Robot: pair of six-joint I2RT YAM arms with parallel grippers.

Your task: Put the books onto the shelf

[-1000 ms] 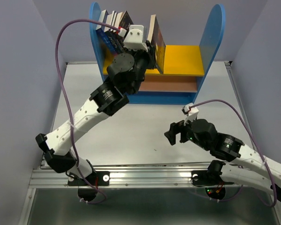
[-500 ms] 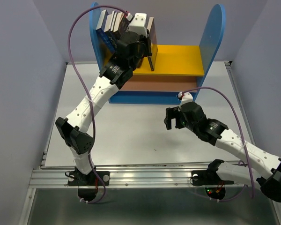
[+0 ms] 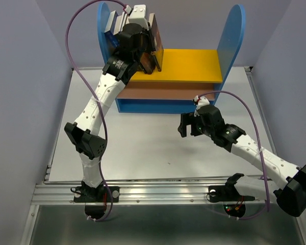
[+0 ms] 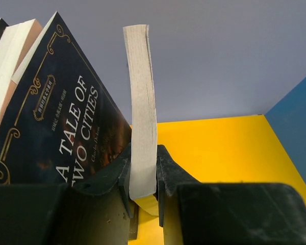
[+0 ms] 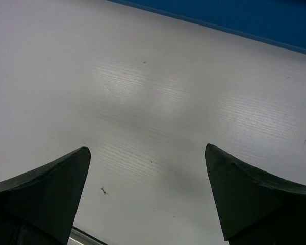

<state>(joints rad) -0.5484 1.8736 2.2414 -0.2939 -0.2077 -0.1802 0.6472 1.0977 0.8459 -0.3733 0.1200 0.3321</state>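
Next, my left gripper will shift left in the top view and bring the thin book against the dark book's cover [image 4: 81, 117], then release it, since a gap parts them.
The shelf [image 3: 232, 35] stands at the back of the table, with blue side panels and a yellow upper board [image 3: 194, 64]. Several books [image 3: 116, 23] lean at the left end of that board. In the left wrist view my left gripper [image 4: 143, 176] is shut on the lower edge of a thin book [image 4: 142, 102], held upright over the yellow board [image 4: 219, 148]. This book stands just right of the dark "A Tale of Two Cities" book [image 4: 66, 112]. My right gripper [image 5: 148, 150] hangs open over bare table, nothing between its fingers; the top view shows this right gripper [image 3: 186, 125] in front of the shelf.
The right part of the yellow board has no books on it. A brown lower board [image 3: 168, 91] and blue base [image 3: 158, 106] lie under it. The shelf's right blue panel [image 4: 301, 127] rises at the edge of the left wrist view. Lilac walls close in the grey table [image 3: 143, 143].
My left arm has stretched down and leftward, carrying the held book from mid-shelf towards the row of leaning books. My right arm has extended slightly towards the shelf, still open.
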